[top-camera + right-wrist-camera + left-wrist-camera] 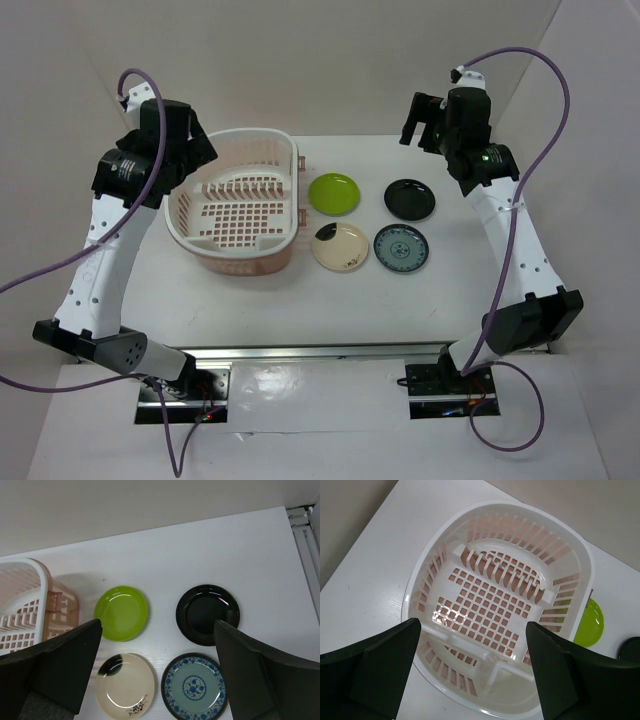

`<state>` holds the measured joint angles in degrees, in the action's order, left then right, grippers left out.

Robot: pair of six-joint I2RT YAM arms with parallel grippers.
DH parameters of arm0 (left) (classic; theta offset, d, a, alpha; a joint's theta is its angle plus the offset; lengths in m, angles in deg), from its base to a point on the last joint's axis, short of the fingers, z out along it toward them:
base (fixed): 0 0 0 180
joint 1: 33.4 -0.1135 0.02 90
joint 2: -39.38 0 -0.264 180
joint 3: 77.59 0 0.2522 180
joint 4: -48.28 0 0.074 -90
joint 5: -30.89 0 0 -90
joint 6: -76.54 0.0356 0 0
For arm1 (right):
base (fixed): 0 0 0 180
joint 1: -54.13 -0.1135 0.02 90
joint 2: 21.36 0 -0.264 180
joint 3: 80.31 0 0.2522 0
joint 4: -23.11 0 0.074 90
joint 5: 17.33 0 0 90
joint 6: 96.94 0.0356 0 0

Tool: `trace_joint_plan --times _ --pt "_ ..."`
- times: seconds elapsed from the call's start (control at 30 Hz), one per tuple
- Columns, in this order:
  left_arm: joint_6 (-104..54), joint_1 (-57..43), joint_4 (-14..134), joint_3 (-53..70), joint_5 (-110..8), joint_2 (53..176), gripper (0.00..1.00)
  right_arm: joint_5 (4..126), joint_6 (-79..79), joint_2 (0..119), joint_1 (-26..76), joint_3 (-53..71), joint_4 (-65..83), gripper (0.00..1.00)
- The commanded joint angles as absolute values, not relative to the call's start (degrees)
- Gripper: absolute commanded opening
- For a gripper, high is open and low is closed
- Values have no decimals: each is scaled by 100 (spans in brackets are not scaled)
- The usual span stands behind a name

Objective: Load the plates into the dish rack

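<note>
The robot's open right gripper will come down next onto the glossy black plate's rim (433, 206) (237, 618) on the side by the metal bar, since that plate lies flat below it.
The pale pink dish rack (243, 200) stands left of centre, empty, with a row of upright dividers; it also fills the left wrist view (500, 600). Four plates lie flat to its right: lime green (334, 193) (121, 612), glossy black (410, 199) (207, 614), cream with a dark mark (340, 246) (125, 685), blue-green patterned (401, 247) (193, 686). My left gripper (195, 140) (472, 672) hangs open and empty high above the rack. My right gripper (425, 120) (157, 675) hangs open and empty high above the plates.
White walls close the table at the back and both sides. The table's right edge with a metal rail (305, 540) shows in the right wrist view. The arm bases (180, 370) sit at the near edge.
</note>
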<state>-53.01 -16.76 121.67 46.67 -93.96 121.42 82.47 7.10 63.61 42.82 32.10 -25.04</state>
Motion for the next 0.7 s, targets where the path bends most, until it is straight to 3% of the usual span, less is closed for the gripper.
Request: trace_joint_plan --times 0.0,0.37,0.67 --pt "-5389 -1679 12110 4639 -9541 12076 100 8234 747 6126 4332 3347 -2492 100" --pt "-5389 -1679 12058 4577 -9322 11963 100 8226 817 6240 4639 2901 -2256 100" --pt "-5073 -1679 11767 4428 -8286 11962 100 5246 2064 6468 6283 396 438 100"
